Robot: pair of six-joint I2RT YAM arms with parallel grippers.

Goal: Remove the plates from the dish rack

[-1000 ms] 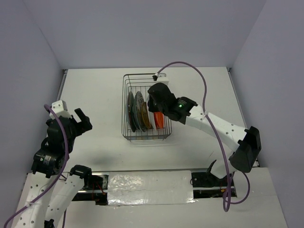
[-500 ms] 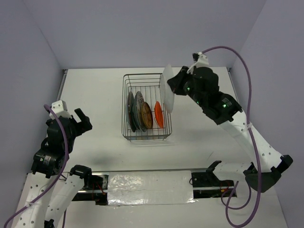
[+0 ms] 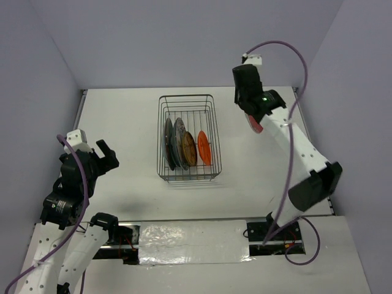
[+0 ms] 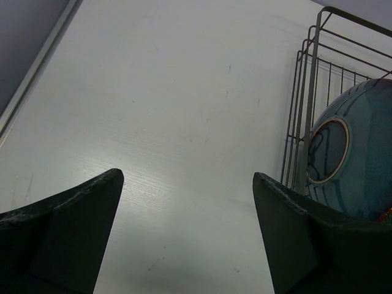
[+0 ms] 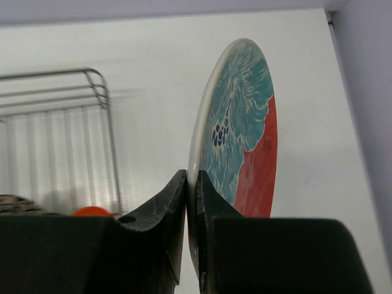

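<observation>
My right gripper lowers toward the bare table (image 3: 260, 142) (image 5: 293, 185) beside the dish rack next, leaning the white-backed plate over face up, since that part of the table is empty.
The dark wire dish rack (image 3: 161, 141) stands mid-table with several plates on edge in it: a large teal-blue plate (image 3: 167, 144), a yellow-brown patterned plate (image 3: 188, 149) and a small orange plate (image 3: 204, 147). My right gripper (image 3: 248, 111) is shut on the rim of a white-backed plate with a teal and red face (image 5: 245, 141), and holds it upright in the air to the right of the rack's far corner (image 5: 98, 76). My left gripper (image 4: 187, 177) is open and empty over bare table, left of the rack (image 4: 309, 92) and the teal-blue plate (image 4: 352, 159).
The white table (image 3: 122, 122) is walled by purple panels on three sides. A raised edge strip (image 3: 78, 113) runs along the left side. The right arm's purple cable (image 3: 288, 52) arcs above the far right corner.
My right gripper has lifted the white-backed plate out of the rack and swung it up and to the right, beyond the rack's right side. The left arm has not moved.
</observation>
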